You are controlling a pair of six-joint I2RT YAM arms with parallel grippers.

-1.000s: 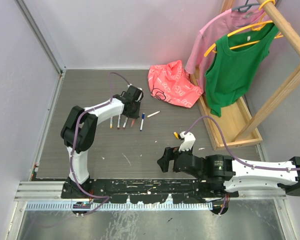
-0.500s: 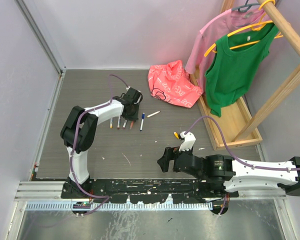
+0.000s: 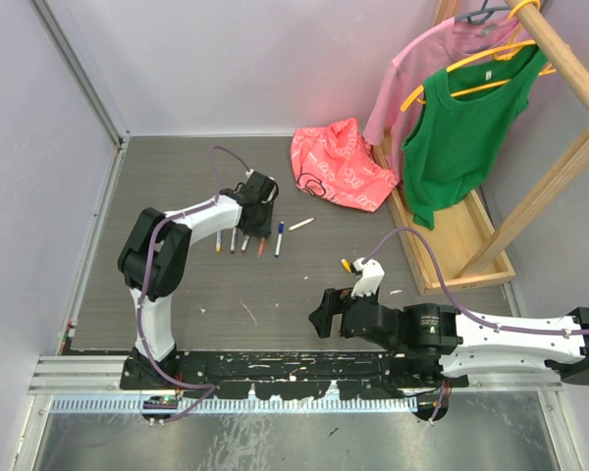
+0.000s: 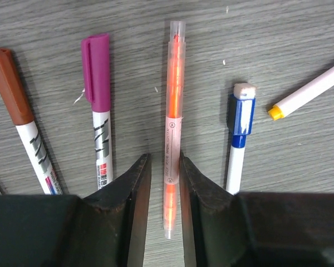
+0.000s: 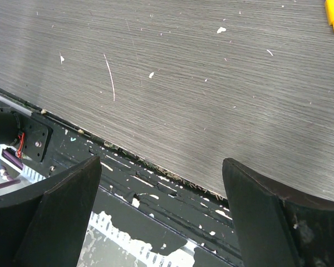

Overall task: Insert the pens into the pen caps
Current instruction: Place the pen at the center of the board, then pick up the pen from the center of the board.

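Note:
The right gripper swings outward and to the left in the top view to the bare white pen [image 3: 301,224] next, and lowers astride the pen's capless body.
Several pens lie side by side on the grey table [image 3: 177,285]. In the left wrist view they are a dark red-capped pen [image 4: 11,89], a purple-capped pen [image 4: 97,83], an orange pen [image 4: 174,111] under a clear cap, and a blue-capped pen [image 4: 240,122]. A bare white pen with a yellow tip [image 4: 309,92] lies to the right. My left gripper [image 4: 163,164] is low over the row [image 3: 247,240], jaws narrowly open astride the orange pen. The right jaw touches it and the left has a small gap. A yellow cap [image 3: 347,264] lies near my right gripper [image 3: 324,312], which is open and empty.
A red patterned bag [image 3: 339,167] lies at the back of the table. A wooden clothes rack [image 3: 471,231] with a pink top and a green top stands on the right. The table's near edge and a black rail [image 5: 156,194] show under the right gripper.
My left gripper has shifted slightly nearer over the row of pens. The right arm has not moved.

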